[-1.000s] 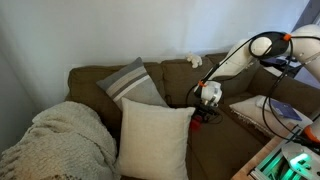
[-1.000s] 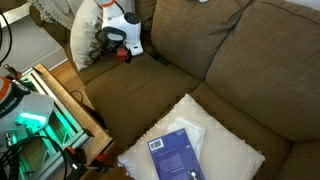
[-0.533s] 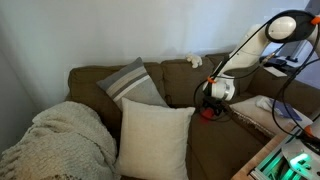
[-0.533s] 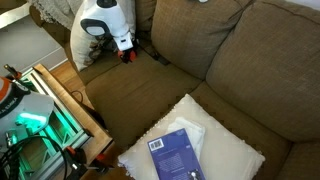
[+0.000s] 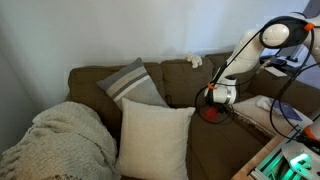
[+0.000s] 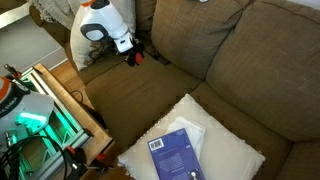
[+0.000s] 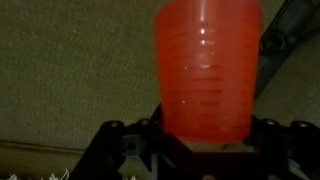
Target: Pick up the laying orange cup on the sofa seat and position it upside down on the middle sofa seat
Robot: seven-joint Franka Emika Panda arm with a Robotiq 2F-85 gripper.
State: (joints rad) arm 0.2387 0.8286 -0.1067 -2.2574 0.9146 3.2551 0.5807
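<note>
Next, my gripper shifts toward the book and lowers onto the open middle sofa seat (image 5: 215, 145).
The orange cup (image 7: 205, 70) fills the wrist view, held between my gripper's (image 7: 205, 125) jaws with its wide end pointing away from the camera. In both exterior views the gripper (image 5: 212, 100) (image 6: 128, 52) hangs just above the middle sofa seat (image 5: 215, 145) (image 6: 125, 100), near the backrest. The cup shows as an orange-red patch under the gripper (image 5: 207, 112) (image 6: 135, 58). The gripper is shut on the cup. The cup hangs clear of the seat.
A cream square pillow (image 5: 155, 138), a grey striped pillow (image 5: 130, 84) and a knitted blanket (image 5: 55, 140) lie beside the middle seat. Another cream pillow with a blue book (image 6: 178, 155) lies on the seat on the other side. Equipment with green lights (image 6: 35, 125) stands before the sofa.
The gripper with the cup has shifted slightly along the seat, away from the cream square pillow, and the arm's upper links have swung. The cup stays in the jaws.
</note>
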